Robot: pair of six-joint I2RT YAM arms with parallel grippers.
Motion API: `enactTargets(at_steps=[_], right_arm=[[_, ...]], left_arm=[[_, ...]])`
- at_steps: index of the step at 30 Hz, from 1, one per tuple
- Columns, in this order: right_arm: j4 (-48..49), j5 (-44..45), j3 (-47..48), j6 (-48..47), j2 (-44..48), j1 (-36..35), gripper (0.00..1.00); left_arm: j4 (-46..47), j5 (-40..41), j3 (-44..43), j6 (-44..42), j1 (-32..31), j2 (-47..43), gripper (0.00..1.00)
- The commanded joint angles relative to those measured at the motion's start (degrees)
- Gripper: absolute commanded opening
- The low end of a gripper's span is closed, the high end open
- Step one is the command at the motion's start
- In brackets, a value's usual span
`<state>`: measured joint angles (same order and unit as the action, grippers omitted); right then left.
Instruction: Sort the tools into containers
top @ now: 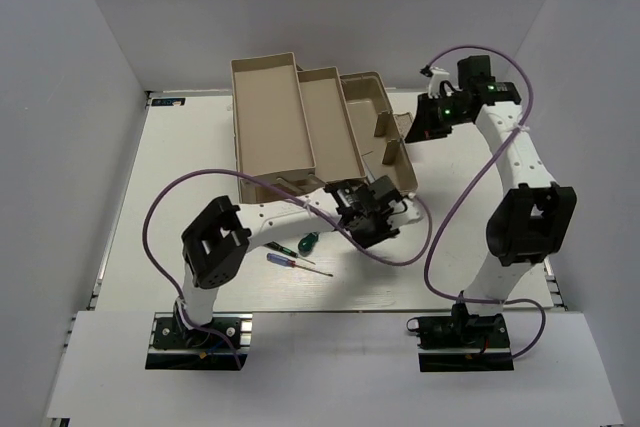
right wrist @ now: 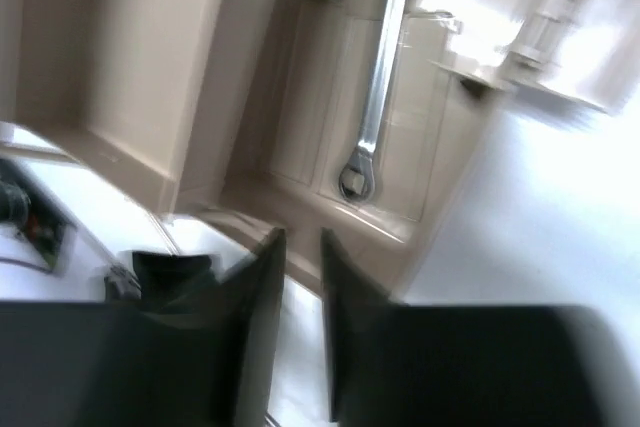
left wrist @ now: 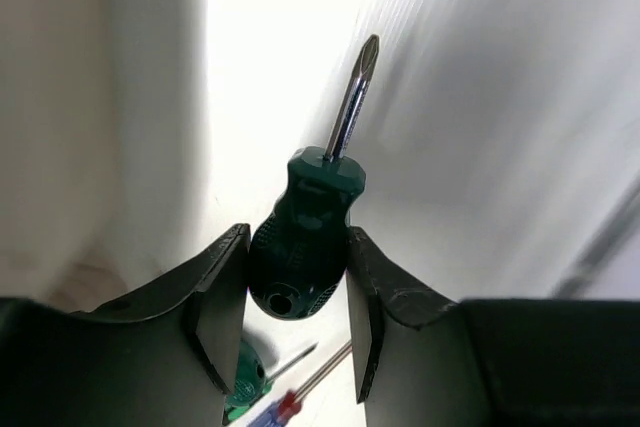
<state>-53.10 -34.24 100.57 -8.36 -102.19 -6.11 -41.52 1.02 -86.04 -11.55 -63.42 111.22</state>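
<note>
I will lift my left gripper outward, then lower it over the bottom of the narrower beige tray and release the stubby screwdriver there, because that tray is empty.
A stubby dark-green screwdriver [left wrist: 305, 247] is pinched by its handle between my left gripper's [left wrist: 298, 239] pads, tip pointing away, lifted off the table. In the top view my left gripper [top: 378, 209] hangs by the near right corner of the tan toolbox [top: 372, 97]. A long slim silver wrench [right wrist: 378, 87] lies in the toolbox's base compartment [right wrist: 300, 147]. My right gripper [right wrist: 300, 239] hovers near that compartment's edge, jaws a narrow gap apart with nothing between them. It sits right of the toolbox [top: 420, 125]. Two green screwdrivers [top: 307, 243] and a blue-handled one [top: 284, 258] lie on the table.
Two beige trays [top: 265, 112] [top: 328, 125] are fanned out left of the toolbox base. The three loose screwdrivers, two green ones and the blue-handled one [left wrist: 285, 409], show below my left jaws. Purple cables loop from both arms over the table [top: 180, 157].
</note>
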Motion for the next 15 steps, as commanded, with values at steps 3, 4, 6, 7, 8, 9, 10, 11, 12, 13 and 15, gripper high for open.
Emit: enactTargets(at_steps=[3,4,6,7,8,9,10,11,12,13,15], right_arm=[[5.0,12.0,-4.2,-0.2,6.7,4.1,0.00],[5.8,15.9,-6.9,-0.6,8.6,4.9,0.00],[7.5,18.3,-9.0,-2.5,9.5,5.4,0.00],[8.6,20.0,-10.3,-2.7,10.3,7.2,0.00],[8.7,20.4,-10.9,-3.0,11.0,7.6,0.00],[8.5,20.2,-11.3,-4.1,11.2,8.5,0.00],[8.4,19.2,-12.0,-4.3,11.8,9.3,0.04],[8.1,18.8,-12.9,-4.5,12.6,9.7,0.07],[8.4,16.6,-13.6,-5.2,13.4,10.2,0.08],[8.4,15.9,-14.3,-5.3,13.6,10.5,0.10],[7.9,12.2,-16.5,-6.2,14.6,10.6,0.15]], left_arm=[[0.0,-0.9,-9.8,6.7,1.1,-8.3,0.00],[1.1,1.2,-10.4,7.4,2.4,-8.3,0.00],[1.1,6.8,-13.3,9.6,4.1,-7.8,0.00],[1.1,7.7,-14.6,10.6,5.9,-7.2,0.00],[1.7,9.5,-17.0,11.5,6.7,-7.2,0.00],[2.4,9.5,-18.1,12.2,7.4,-6.5,0.00],[3.1,10.7,-19.3,13.8,8.1,-6.5,0.00],[3.9,12.4,-22.0,14.7,9.7,-5.8,0.00],[3.9,12.4,-23.3,15.2,10.7,-5.8,0.00],[3.9,14.2,-24.8,16.6,11.6,-4.2,0.00],[2.4,16.2,-29.9,18.7,14.2,-0.6,0.00]])
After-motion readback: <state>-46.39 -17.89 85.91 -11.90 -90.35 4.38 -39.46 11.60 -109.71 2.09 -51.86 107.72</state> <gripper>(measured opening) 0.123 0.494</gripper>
